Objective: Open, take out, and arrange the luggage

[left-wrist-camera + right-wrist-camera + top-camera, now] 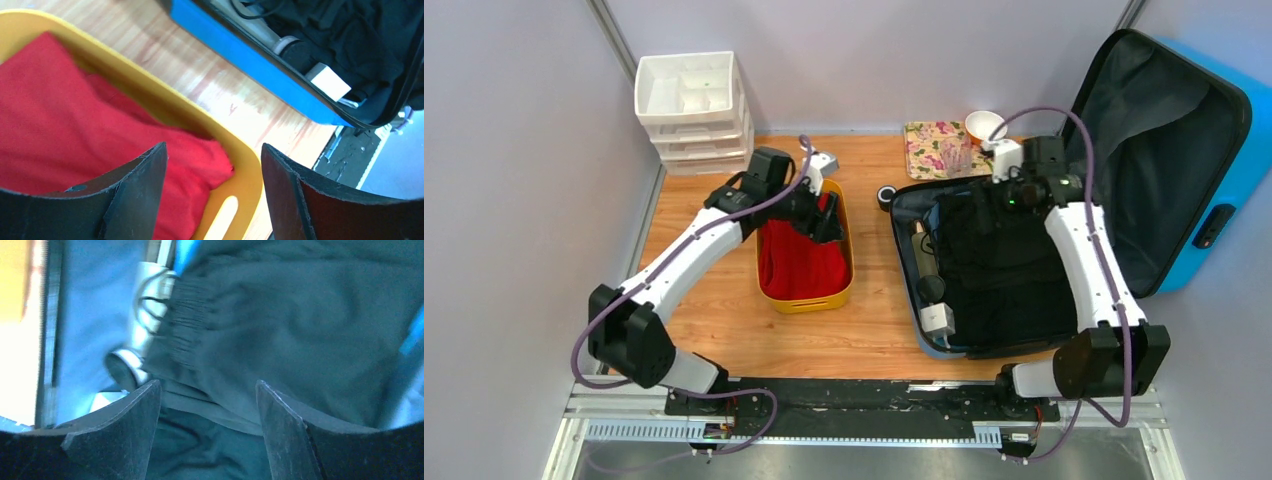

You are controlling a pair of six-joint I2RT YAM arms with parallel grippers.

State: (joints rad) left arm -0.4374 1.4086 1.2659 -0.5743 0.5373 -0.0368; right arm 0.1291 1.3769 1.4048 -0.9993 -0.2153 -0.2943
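I will move my right gripper down next toward the suitcase's lid, onto the black clothes' lid-side edge (1041, 226) (375, 392), because that edge is below it and to its right in the top view.
The blue suitcase (1229, 150) lies open at the right, its lid leaning up against the wall with the dark grey lining showing. Its base holds black clothes (1009, 265), a pale bottle (921, 250) and a white block (937, 319). My right gripper (999, 200) is open and empty just above the dark clothes (280, 330); in the right wrist view (207, 390) nothing lies between the fingers. My left gripper (824, 222) is open and empty over the yellow tub (849, 285), above a red cloth (75, 100). It also shows in the left wrist view (212, 155).
A white drawer unit (692, 110) stands at the back left. A floral tray (936, 148) and a white bowl (984, 125) sit behind the suitcase. A small black round object (886, 195) lies between tub and suitcase. The suitcase's blue edge (250, 60) runs close to the tub.
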